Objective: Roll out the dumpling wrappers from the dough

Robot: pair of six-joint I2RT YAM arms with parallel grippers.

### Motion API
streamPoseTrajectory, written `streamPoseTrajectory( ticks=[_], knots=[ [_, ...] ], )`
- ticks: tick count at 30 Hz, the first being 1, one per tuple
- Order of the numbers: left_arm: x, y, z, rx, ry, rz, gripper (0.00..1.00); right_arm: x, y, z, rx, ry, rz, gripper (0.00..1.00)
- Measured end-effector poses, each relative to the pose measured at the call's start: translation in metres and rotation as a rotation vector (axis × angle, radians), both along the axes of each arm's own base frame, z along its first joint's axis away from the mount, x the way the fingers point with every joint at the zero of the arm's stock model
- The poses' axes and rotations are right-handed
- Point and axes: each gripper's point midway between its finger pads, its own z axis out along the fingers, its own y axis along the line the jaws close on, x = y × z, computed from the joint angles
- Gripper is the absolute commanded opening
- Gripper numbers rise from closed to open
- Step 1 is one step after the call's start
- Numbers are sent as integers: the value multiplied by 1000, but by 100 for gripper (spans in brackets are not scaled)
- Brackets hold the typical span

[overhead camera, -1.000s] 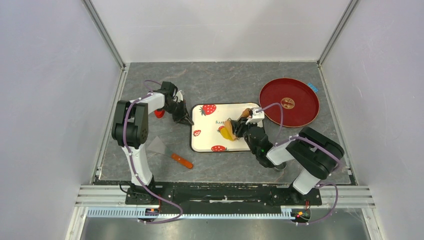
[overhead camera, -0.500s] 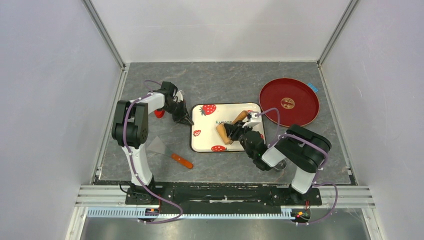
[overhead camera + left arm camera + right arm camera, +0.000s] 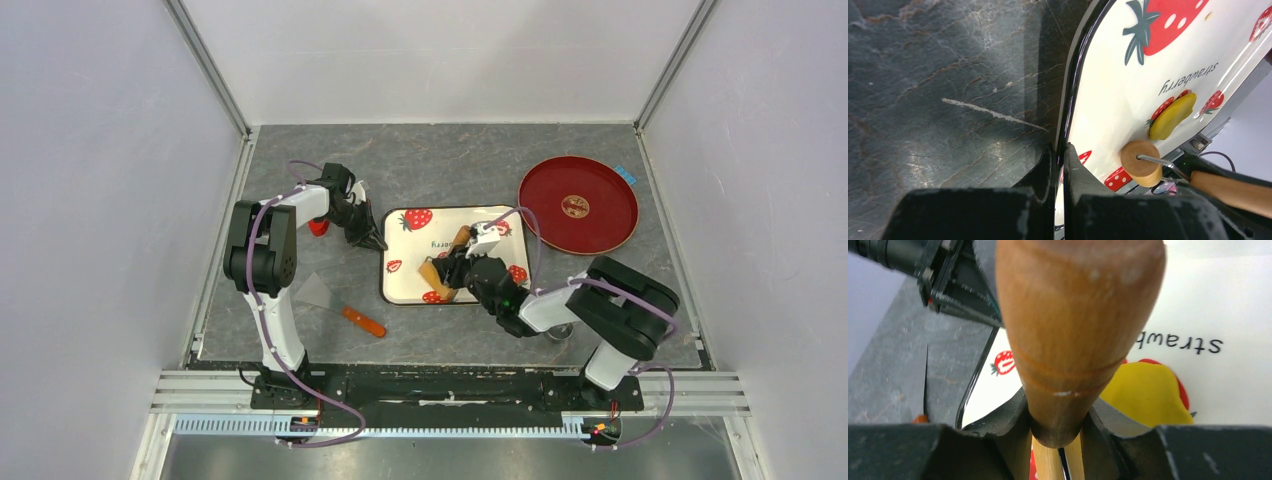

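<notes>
Next, my right gripper lifts the roller to the right in the top view, then brings it down beside the tray (image 3: 410, 252), since the dough already lies flattened.
The yellow dough (image 3: 1172, 116) lies as a flattened patch on the white strawberry-print tray (image 3: 410, 252). It also shows in the right wrist view (image 3: 1148, 395), and the roller and gripper hide it in the top view. My right gripper (image 3: 462, 262) (image 3: 1058, 425) is shut on the handle (image 3: 1078, 315) of the tan wooden roller (image 3: 435, 278). The roller's drum (image 3: 1140, 162) sits on the tray just near-left of the dough. My left gripper (image 3: 372, 240) (image 3: 1060, 150) is shut on the tray's black left rim (image 3: 1070, 100). No round wrapper shows.
A red round plate (image 3: 578, 204) stands at the back right. A scraper with an orange handle (image 3: 345, 308) lies on the grey table left of the tray's front. A small red object (image 3: 318, 227) sits beside the left arm.
My right gripper has carried the roller leftward and toward the tray's near-left corner, passing over the dough. The left arm and the tray have not moved.
</notes>
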Motion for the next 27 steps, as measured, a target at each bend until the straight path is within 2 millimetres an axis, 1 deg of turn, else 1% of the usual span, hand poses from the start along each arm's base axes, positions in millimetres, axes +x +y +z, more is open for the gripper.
streamPoseTrajectory(
  ticks=[3,6,9,12,14,17,19,21,24,27],
  knots=[
    [0,0,0,-2,-1,0,2,-6,7,5,-70,17,47,0],
    [0,-2,0,-6,-3,-4,2,-11,4,8,-137,44,72,0],
    [0,-2,1,-7,-3,-5,2,-16,0,17,-189,65,95,0],
    [0,-2,1,-7,-3,-5,2,-15,-5,38,-185,67,108,0],
    [0,-2,1,-7,-3,-5,2,-11,-15,57,-153,58,99,0],
    [0,-2,0,-7,-3,-5,2,2,-47,89,-85,24,27,0],
    [0,-2,0,-7,-4,-5,2,7,-77,107,-36,-2,-45,0],
    [0,-2,0,-7,-4,-5,2,4,-111,115,-4,-15,-125,0],
    [0,-2,1,-7,-3,-5,2,-5,-146,109,5,-5,-207,0],
    [0,-2,1,-8,-4,-5,2,-15,-183,90,-18,39,-299,0]
  ],
)
